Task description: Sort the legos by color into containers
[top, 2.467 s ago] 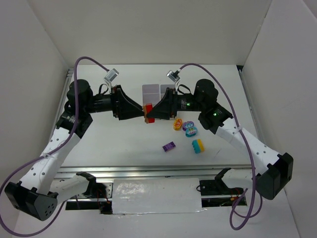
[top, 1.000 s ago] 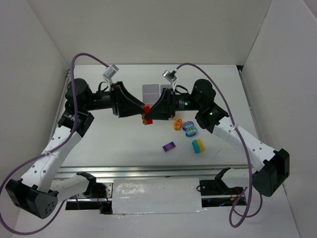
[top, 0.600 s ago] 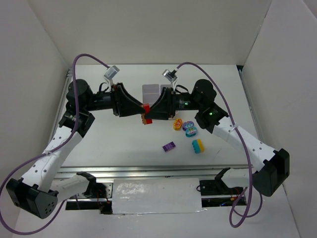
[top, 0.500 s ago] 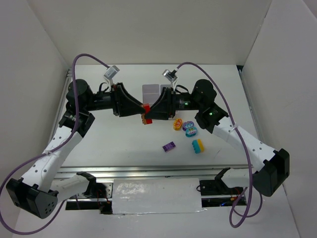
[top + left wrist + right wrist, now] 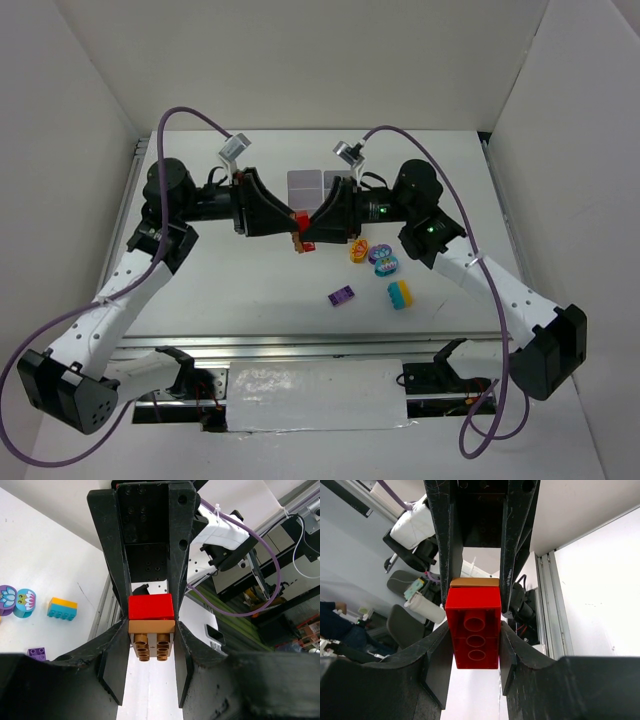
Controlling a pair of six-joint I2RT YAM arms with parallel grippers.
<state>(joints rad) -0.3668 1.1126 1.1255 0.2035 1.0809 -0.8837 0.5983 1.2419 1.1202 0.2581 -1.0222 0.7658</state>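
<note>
The right gripper pulls away from my left gripper next, since red sticks to tan-orange, turns down, then releases over the white container it partly hides.
My two grippers meet tip to tip above the middle of the table. My left gripper (image 5: 291, 228) is shut on a tan-orange brick (image 5: 151, 635). My right gripper (image 5: 310, 227) is shut on a red brick (image 5: 473, 632). The two bricks are stuck together, red (image 5: 300, 217) against tan-orange (image 5: 297, 240), and held in the air. In the left wrist view the red brick (image 5: 151, 606) sits beyond the tan one. In the right wrist view the tan brick (image 5: 474, 582) sits beyond the red one. The white containers (image 5: 320, 181) stand just behind, partly hidden by the grippers.
Loose bricks lie right of centre: an orange patterned one (image 5: 357, 250), a purple patterned one, a teal patterned one (image 5: 384, 260), a small purple one (image 5: 341, 295) and a teal-and-yellow one (image 5: 401, 293). White walls close in the left, right and back.
Both grippers, the right still shut and the left now shut on the joined bricks, have shifted slightly to the right. The left arm has swung in. The loose bricks have not moved.
</note>
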